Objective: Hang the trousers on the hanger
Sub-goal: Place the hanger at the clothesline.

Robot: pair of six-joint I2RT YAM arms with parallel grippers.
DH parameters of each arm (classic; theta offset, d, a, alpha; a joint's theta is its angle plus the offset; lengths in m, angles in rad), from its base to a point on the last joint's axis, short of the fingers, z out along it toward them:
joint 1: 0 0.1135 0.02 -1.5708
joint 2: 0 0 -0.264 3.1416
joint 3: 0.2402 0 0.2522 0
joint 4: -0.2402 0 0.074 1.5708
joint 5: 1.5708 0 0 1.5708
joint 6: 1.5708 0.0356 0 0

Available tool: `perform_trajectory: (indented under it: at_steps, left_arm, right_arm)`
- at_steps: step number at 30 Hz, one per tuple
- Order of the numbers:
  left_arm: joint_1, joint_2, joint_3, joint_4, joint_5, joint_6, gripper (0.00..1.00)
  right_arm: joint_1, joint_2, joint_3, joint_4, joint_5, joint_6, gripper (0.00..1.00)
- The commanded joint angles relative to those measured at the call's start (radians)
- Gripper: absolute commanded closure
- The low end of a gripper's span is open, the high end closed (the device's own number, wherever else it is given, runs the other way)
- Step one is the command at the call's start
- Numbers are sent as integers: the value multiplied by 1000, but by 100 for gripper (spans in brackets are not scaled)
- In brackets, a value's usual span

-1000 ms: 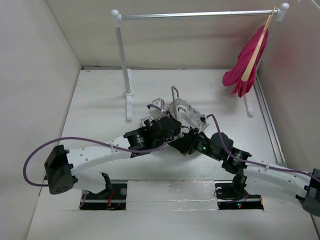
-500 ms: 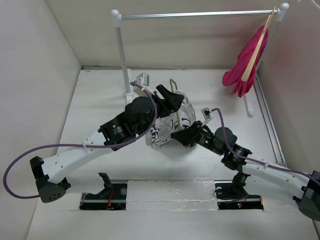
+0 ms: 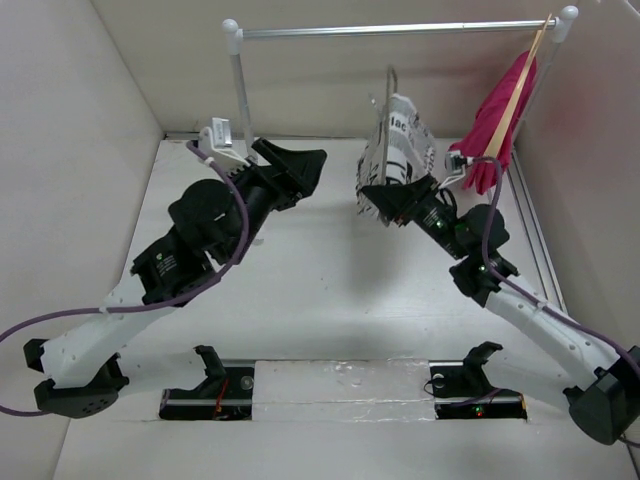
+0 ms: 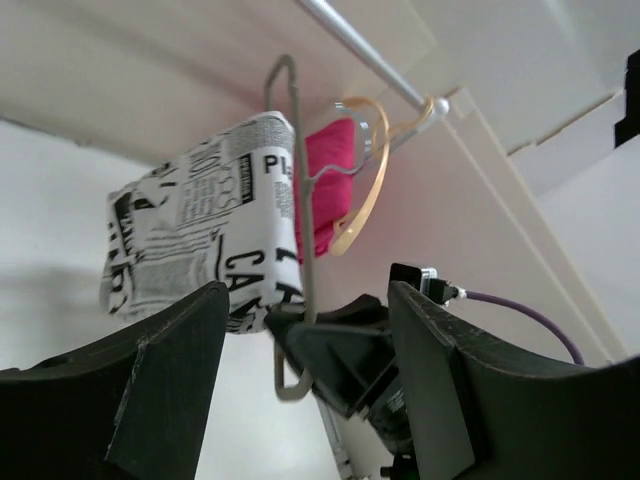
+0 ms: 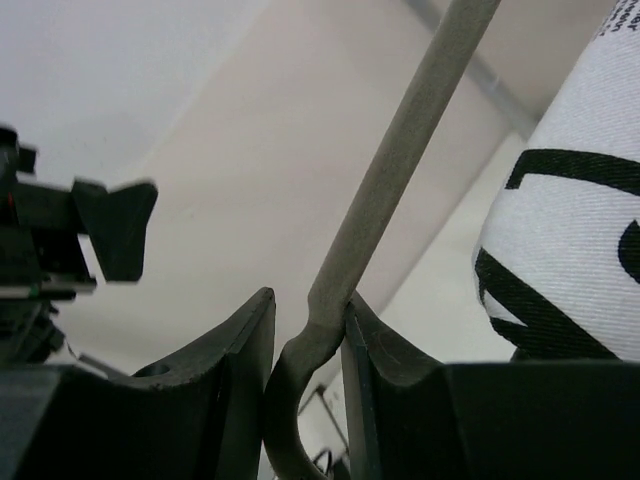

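The hanger in my right gripper already has trousers folded over it, so I should next carry it outward onto the bar point(image 3: 400, 30) beside the pink garment and release its wire.
The trousers point(image 3: 400, 148), white with black newsprint, hang folded over the hanger point(image 3: 387, 88), a thin grey wire one held upright in the air below the rail point(image 3: 400, 30). My right gripper point(image 3: 380, 197) is shut on the hanger's upper wire, near its end; in the right wrist view the hanger point(image 5: 400, 170) is pinched between the fingers of the right gripper point(image 5: 308, 310), with the trousers point(image 5: 570, 250) beside them. My left gripper point(image 3: 312, 165) is open and empty, raised to the left, apart from the cloth. The left wrist view shows the left gripper point(image 4: 308, 300), the trousers point(image 4: 200, 230) and the hanger point(image 4: 300, 230).
A pink garment point(image 3: 495, 120) hangs on a pale wooden hanger point(image 3: 517, 92) at the rail's right end, close to the right of the trousers. The rail's left post point(image 3: 245, 120) stands just behind my left gripper. White walls enclose the table point(image 3: 330, 290).
The left gripper opened, let go of the cloth and pulled up and to the left. The right arm lifted the hanger with the trousers off the table toward the rail.
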Motion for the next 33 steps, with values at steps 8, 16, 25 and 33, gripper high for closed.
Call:
perform_trajectory:
  at_steps: [8,16,25,33]
  left_arm:
    - [4,-85,-117,-21,30,-26,39]
    - [4,-204,-222,-93,32,-78,40]
    - [4,-201,-243,-93,69,-51,40]
    - [4,-221,-303,-79,106,-52,40]
  right_arm:
    - [-229,192,355,381,-23,100,100]
    - [-257,314,409,483,37,177,100]
    - [-257,330,402,509,108,157,100]
    - [-323,464,543,499,200,200,100]
